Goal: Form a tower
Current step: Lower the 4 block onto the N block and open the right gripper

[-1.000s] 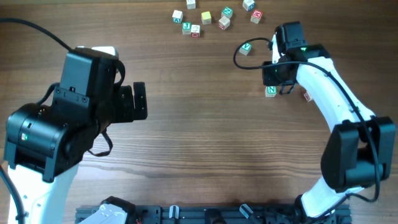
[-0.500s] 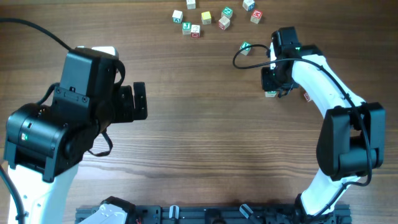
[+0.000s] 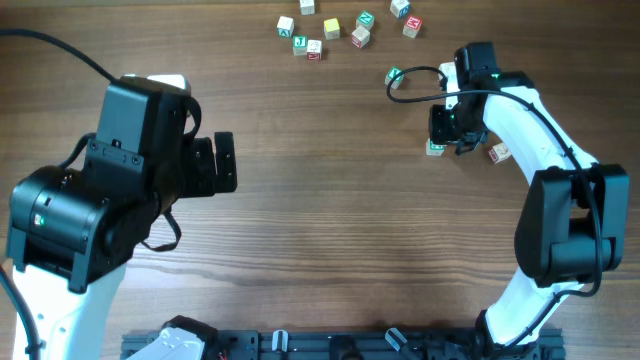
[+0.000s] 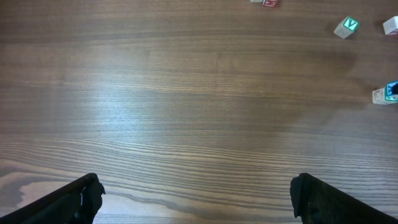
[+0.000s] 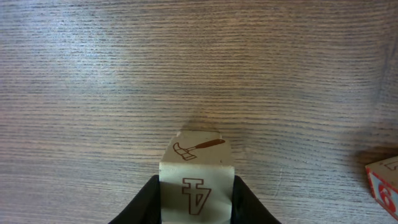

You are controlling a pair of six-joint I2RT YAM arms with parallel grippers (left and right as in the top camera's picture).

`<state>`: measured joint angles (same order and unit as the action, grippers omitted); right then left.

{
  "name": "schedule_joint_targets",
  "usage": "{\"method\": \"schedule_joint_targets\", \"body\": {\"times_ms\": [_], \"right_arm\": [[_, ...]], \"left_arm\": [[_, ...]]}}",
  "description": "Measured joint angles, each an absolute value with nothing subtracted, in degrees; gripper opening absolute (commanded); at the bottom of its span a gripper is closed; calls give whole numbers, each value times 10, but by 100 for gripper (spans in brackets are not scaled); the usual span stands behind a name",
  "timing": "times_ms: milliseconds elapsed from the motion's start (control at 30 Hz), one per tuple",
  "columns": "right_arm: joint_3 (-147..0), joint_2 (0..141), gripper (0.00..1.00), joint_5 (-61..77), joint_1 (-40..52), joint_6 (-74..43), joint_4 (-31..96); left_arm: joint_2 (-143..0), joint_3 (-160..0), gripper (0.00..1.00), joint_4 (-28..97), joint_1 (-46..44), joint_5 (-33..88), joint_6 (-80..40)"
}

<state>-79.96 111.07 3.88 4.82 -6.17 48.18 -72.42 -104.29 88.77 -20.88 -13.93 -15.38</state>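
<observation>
The robot's right gripper should next move the pale wooden cube (image 3: 435,149) just back toward the base, down onto the N block, and let go of it.
My right gripper (image 5: 196,198) is shut on a pale wooden cube (image 5: 196,167) with a brown hammer picture and an outlined character. Its fingers (image 5: 148,200) press both side faces. In the overhead view, that gripper (image 3: 449,137) covers the cube (image 3: 435,149); only an edge of the green N cube below peeks out. A pale cube with red marks (image 3: 499,152) lies just to its right, also at the right wrist view's edge (image 5: 383,188). The held cube is over the green N cube, to make a tower of two; the other cubes lie unstacked. My left gripper (image 4: 199,200) stands open over bare wood, far left (image 3: 224,163).
A cube with a green V (image 3: 394,76) lies above and left of the right gripper, also seen from the left wrist (image 4: 346,26). Several loose letter cubes (image 3: 332,29) are scattered along the far edge. A black cable (image 3: 415,92) loops near the right wrist.
The right gripper has settled over the green N cube, hiding its top face, and shifted slightly right. The red-marked cube shows more fully. The left arm has not moved.
</observation>
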Motion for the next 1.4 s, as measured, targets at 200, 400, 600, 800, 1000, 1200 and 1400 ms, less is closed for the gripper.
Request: {"method": "schedule_joint_targets", "body": {"times_ms": [200,400,600,800,1000,1200,1400], "right_arm": [[-800,1111,22,45,48,-62,498],[-801,1111,8,45,48,-64,505],[-814,1111,4,47,48,-66,543],[-821,1111,4,47,48,-86,551],[-821,1111,4,32,61,-167,568],[-821,1111,4,-21,88,-212,566],[-821,1111,4,-41,88,-203,564]], "left_arm": [[-724,-1043,100,888,-209,-139,-154],[-724,-1043,100,888,-209,-139,-154],[-724,-1043,100,888,-209,-139,-154],[-724,-1043,100,888,-209,-139,-154],[-724,-1043,100,888,-209,-139,-154],[-724,-1043,100,888,-209,-139,-154],[-724,-1043,100,888,-209,-139,-154]]}}
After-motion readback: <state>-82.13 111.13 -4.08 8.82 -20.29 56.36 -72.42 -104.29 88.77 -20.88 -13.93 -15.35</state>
